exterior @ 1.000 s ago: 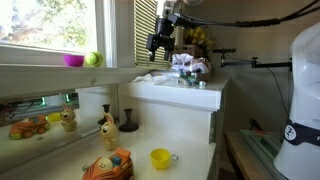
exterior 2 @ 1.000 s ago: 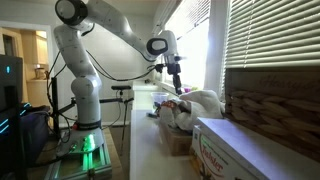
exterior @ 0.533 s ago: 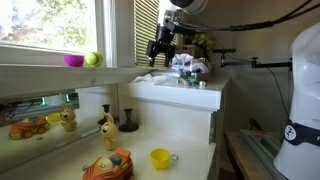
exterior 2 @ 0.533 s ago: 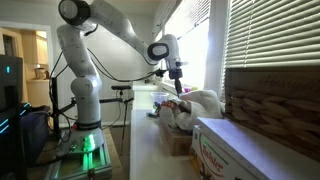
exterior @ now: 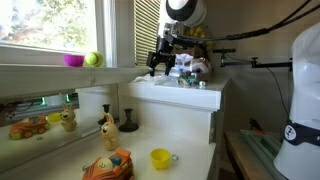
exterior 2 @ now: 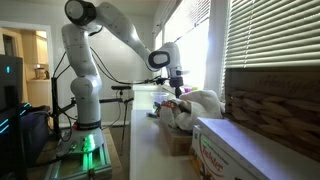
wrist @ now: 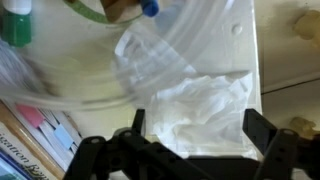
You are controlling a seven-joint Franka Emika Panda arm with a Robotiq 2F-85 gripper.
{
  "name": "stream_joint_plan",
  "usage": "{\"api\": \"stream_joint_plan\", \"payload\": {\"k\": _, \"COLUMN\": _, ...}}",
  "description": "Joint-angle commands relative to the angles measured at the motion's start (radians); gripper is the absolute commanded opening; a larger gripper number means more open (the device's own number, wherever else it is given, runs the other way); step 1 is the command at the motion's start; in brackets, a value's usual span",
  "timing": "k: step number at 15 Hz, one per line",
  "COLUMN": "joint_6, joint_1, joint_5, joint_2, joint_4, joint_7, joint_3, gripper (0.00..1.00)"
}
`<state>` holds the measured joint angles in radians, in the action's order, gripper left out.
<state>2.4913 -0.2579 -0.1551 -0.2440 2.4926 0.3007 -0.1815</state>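
Note:
My open fingers are on either side of the crumpled white cloth. My gripper moves down onto it next and closes on its folds.
My gripper is open and empty. It hangs just above a crumpled white cloth that lies on a white box top. In the wrist view the two dark fingers stand wide apart on either side of the cloth. A clear plastic tub with small items lies just beyond the cloth. In an exterior view the gripper is low over a pile of white and mixed items on the counter.
A yellow cup, an orange-and-blue toy, a bunny figure and small toys stand on the lower counter. A pink bowl and a green ball sit on the window sill. A cardboard box stands close to the camera.
My gripper has moved down towards the white cloth on the box top. It stays open.

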Motion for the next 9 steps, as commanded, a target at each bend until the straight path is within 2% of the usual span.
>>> {"api": "stream_joint_plan", "payload": {"k": 1, "joint_6": 0.058, "joint_1": -0.003, "joint_5": 0.049, "joint_2": 0.026, "joint_4": 0.014, "joint_7": -0.012, "joint_3": -0.008, "gripper": 1.00}}
{"api": "stream_joint_plan", "payload": {"k": 3, "joint_6": 0.078, "joint_1": -0.005, "joint_5": 0.047, "joint_2": 0.038, "joint_4": 0.015, "joint_7": -0.009, "joint_3": -0.008, "gripper": 0.97}}
{"api": "stream_joint_plan", "payload": {"k": 5, "joint_6": 0.095, "joint_1": -0.005, "joint_5": 0.047, "joint_2": 0.045, "joint_4": 0.019, "joint_7": -0.011, "joint_3": -0.009, "gripper": 0.72}}
{"api": "stream_joint_plan", "payload": {"k": 6, "joint_6": 0.100, "joint_1": -0.005, "joint_5": 0.046, "joint_2": 0.047, "joint_4": 0.020, "joint_7": -0.013, "joint_3": -0.010, "gripper": 0.68}}
{"api": "stream_joint_plan", "payload": {"k": 9, "joint_6": 0.113, "joint_1": -0.002, "joint_5": 0.053, "joint_2": 0.052, "joint_4": 0.024, "joint_7": -0.020, "joint_3": -0.012, "gripper": 0.45}}
